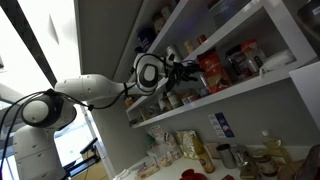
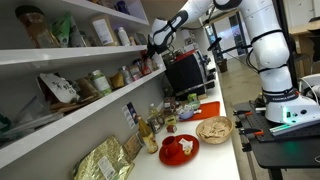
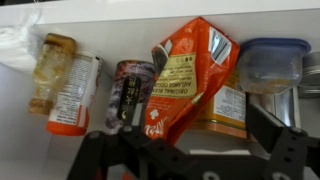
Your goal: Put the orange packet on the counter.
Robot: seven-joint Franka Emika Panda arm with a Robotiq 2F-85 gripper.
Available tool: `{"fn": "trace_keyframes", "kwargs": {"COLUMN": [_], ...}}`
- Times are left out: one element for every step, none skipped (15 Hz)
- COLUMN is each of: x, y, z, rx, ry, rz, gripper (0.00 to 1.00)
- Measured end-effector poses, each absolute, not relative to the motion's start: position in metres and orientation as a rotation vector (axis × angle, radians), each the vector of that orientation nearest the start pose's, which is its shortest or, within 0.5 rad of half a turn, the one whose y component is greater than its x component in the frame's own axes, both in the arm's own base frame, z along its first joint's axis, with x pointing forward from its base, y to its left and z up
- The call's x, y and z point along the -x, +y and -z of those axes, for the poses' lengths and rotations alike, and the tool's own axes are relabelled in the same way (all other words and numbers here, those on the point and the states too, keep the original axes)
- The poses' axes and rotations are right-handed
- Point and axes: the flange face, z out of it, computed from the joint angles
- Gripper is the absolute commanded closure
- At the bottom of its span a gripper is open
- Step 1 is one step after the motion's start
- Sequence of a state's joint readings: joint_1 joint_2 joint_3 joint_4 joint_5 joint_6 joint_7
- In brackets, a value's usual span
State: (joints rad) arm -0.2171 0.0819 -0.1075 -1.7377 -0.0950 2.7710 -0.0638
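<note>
The orange packet has my open fingers on either side, but they don't reach far enough yet. I should move my gripper outward toward the shelf next, onto the packet's near end (image 1: 208, 65) (image 3: 173, 119), and close it.
The orange packet (image 3: 185, 75) is a glossy orange-red bag with yellowish print. It leans on the white wall shelf (image 3: 160, 18) between a dark can (image 3: 130, 90) and a jar (image 3: 232, 108). My gripper (image 3: 195, 138) is open, with its dark fingers on either side of the packet's lower end and not closed on it. In an exterior view the gripper (image 1: 183, 70) reaches into the lowest shelf beside the packet (image 1: 212, 72). It is also at the shelf in an exterior view (image 2: 155, 42). The pale counter (image 2: 226, 152) lies below.
A brown-lidded bottle (image 3: 52, 70), an orange-capped jar (image 3: 72, 95) and a blue-lidded tub (image 3: 270, 65) crowd the shelf. On the counter stand a red plate (image 2: 180, 149), a bowl (image 2: 213, 129), bottles (image 2: 151, 135) and a gold packet (image 2: 105, 160). A black appliance (image 2: 184, 72) stands further along.
</note>
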Motion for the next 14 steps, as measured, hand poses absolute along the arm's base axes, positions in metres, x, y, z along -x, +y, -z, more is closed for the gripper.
{"fn": "trace_keyframes", "kwargs": {"x": [-0.616,-0.623,-0.629,-0.635,-0.639,-0.643,-0.646,-0.648,-0.649,-0.65,-0.651,-0.651,-0.651,-0.651], "y": [-0.199,-0.202,-0.206,-0.21,-0.213,-0.216,-0.218,-0.219,-0.22,-0.221,-0.221,-0.221,-0.221,-0.221], "z": [-0.637,-0.638,-0.639,-0.639,-0.638,-0.638,-0.638,-0.638,-0.638,-0.639,-0.64,-0.641,-0.642,-0.642], "rx": [3.028,3.028,3.032,3.038,3.045,3.045,3.043,3.039,3.039,3.04,3.042,3.044,3.046,3.048], "ry": [0.267,0.261,0.252,0.245,0.242,0.24,0.237,0.234,0.227,0.222,0.219,0.22,0.22,0.22], "rz": [1.52,1.527,1.529,1.524,1.515,1.504,1.492,1.481,1.47,1.461,1.453,1.444,1.435,1.429], "gripper": [0.05,0.28,0.3,0.34,0.4,0.47,0.56,0.63,0.72,0.79,0.87,0.94,0.99,1.0]}}
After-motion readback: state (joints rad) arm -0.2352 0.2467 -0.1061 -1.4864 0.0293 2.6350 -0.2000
